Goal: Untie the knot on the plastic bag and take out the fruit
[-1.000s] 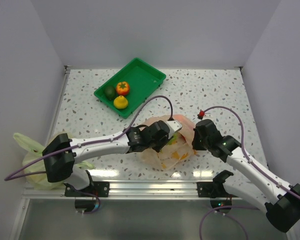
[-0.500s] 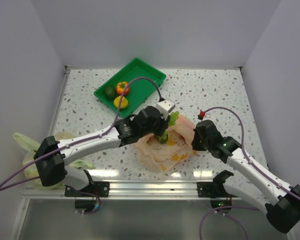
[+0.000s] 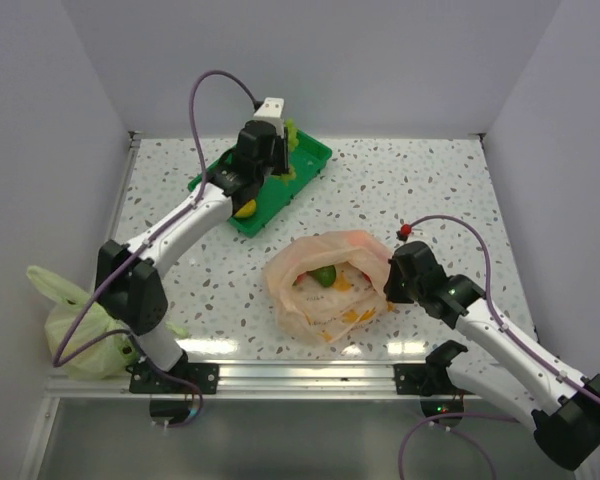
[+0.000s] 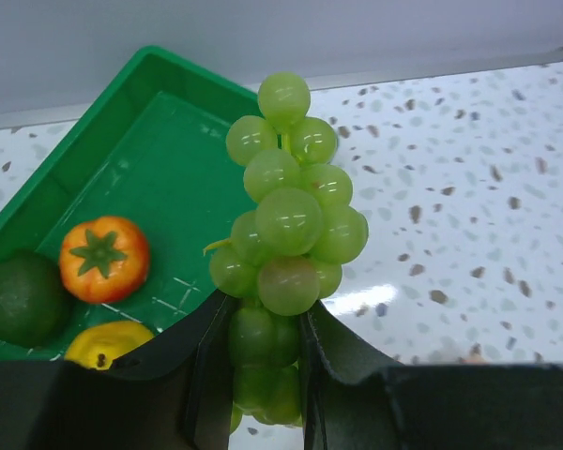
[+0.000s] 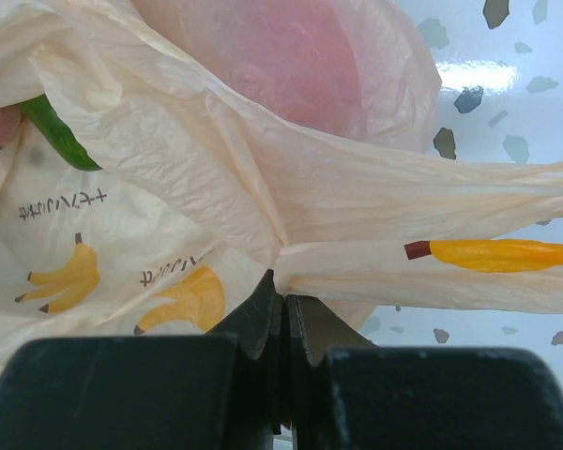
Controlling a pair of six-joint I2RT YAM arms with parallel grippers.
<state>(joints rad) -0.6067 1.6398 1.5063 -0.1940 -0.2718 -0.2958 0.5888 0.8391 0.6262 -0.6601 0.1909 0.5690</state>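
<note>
The left gripper lowers and releases the grapes next. Bare tray bottom below it, to its left in the wrist view, offers room beside the yellow fruit.
My left gripper [image 3: 281, 152] [image 4: 260, 319] is shut on a green grape bunch [image 4: 286, 220] [image 3: 290, 131], held over the right end of the green tray [image 3: 312, 156] [image 4: 159, 150]. In the tray lie an orange-red fruit [image 4: 103, 260], a dark green one [image 4: 19, 300] and a yellow one [image 4: 108, 344] [image 3: 242, 208]. The pale orange plastic bag [image 3: 325, 305] [image 5: 263, 169] lies mid-table with its mouth open and a green piece [image 3: 323, 275] inside. No knot shows. My right gripper [image 3: 388, 281] [image 5: 283, 291] is shut on the bag's right edge. A pink fruit [image 5: 291, 56] shows through the film.
A yellow-green bag [image 3: 75, 320] sits at the near left by the left arm's base. White walls close in the table on three sides. A red-tipped fitting [image 3: 404, 230] hangs on the right arm's cable behind the bag.
My left gripper has lifted the grape bunch out of the bag and swung it back and left to the tray. The right gripper has stayed shut on the bag.
</note>
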